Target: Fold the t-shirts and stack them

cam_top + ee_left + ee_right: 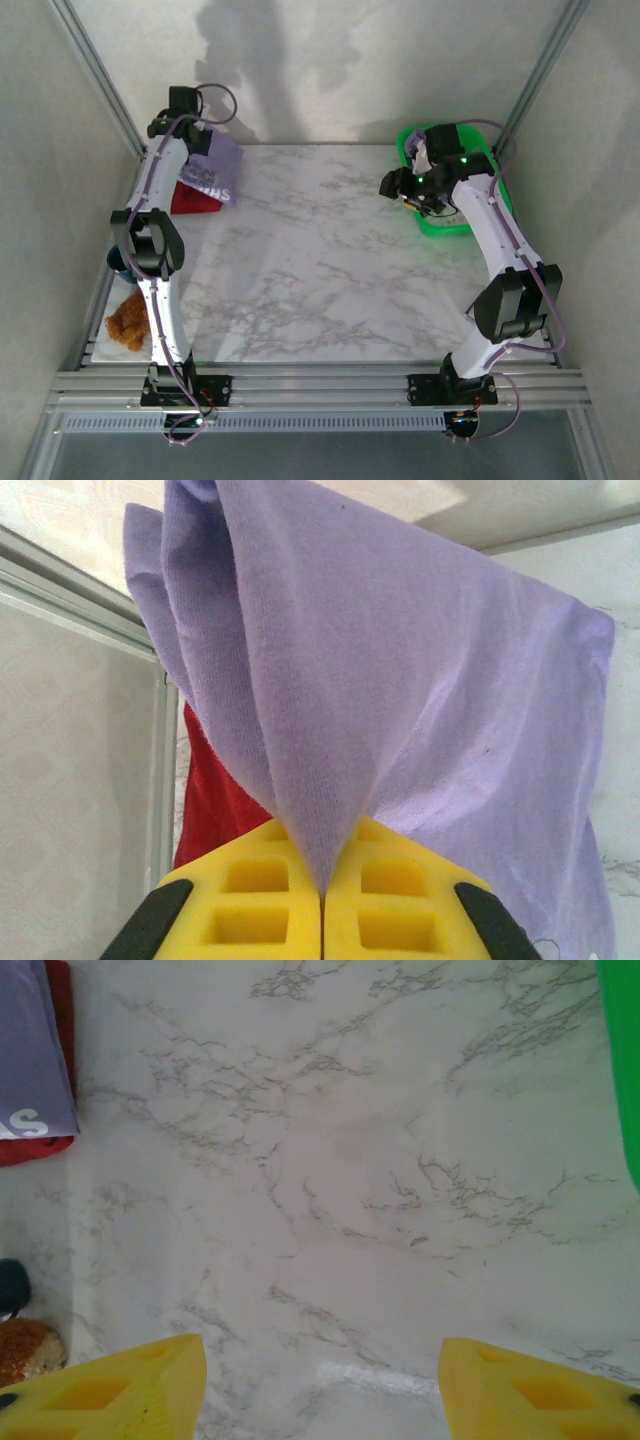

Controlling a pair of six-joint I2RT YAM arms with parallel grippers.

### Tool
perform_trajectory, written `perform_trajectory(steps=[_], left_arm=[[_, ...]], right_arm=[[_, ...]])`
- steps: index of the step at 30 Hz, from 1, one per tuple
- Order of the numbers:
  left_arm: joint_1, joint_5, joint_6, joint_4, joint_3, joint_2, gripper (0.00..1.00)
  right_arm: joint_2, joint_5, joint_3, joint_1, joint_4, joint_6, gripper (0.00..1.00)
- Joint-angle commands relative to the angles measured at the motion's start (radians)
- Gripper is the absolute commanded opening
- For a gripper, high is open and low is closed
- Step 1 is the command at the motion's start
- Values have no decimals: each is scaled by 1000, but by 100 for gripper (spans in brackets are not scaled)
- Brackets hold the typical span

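Next, my left gripper moves down toward the side, over the red tee's wall-side edge (179, 198) (200, 800). It then releases the lavender tee's fold, because that part of the red tee still shows uncovered.
At the table's far left corner, my left gripper (200, 135) is shut on a lavender t-shirt (215, 168) and holds it lifted, so the cloth hangs down over a dark red t-shirt (190, 198) lying below. In the left wrist view the yellow pads (260, 890) pinch a fold of the lavender cloth (420, 700), with the red tee (215, 800) behind it. My right gripper (405, 190) hovers beside the green basket, open and empty (322, 1390) above bare marble. From there, white lettering shows on the lavender tee (30, 1070).
A green plastic basket (470, 225) stands at the far right, its edge (622, 1060) at the right of the right wrist view. A brown fuzzy toy (128, 325) and a dark round object (118, 262) lie along the left edge. The marble tabletop (320, 270) spreads between the arms.
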Motion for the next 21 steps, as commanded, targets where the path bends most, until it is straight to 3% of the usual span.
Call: perform_trajectory(steps=[1, 21], left_arm=[[34, 11, 4, 17, 42, -44, 0], [174, 106, 1, 119, -74, 80, 0]], right_arm=[[10, 7, 38, -4, -26, -3, 63], [51, 1, 99, 7, -67, -12, 63]])
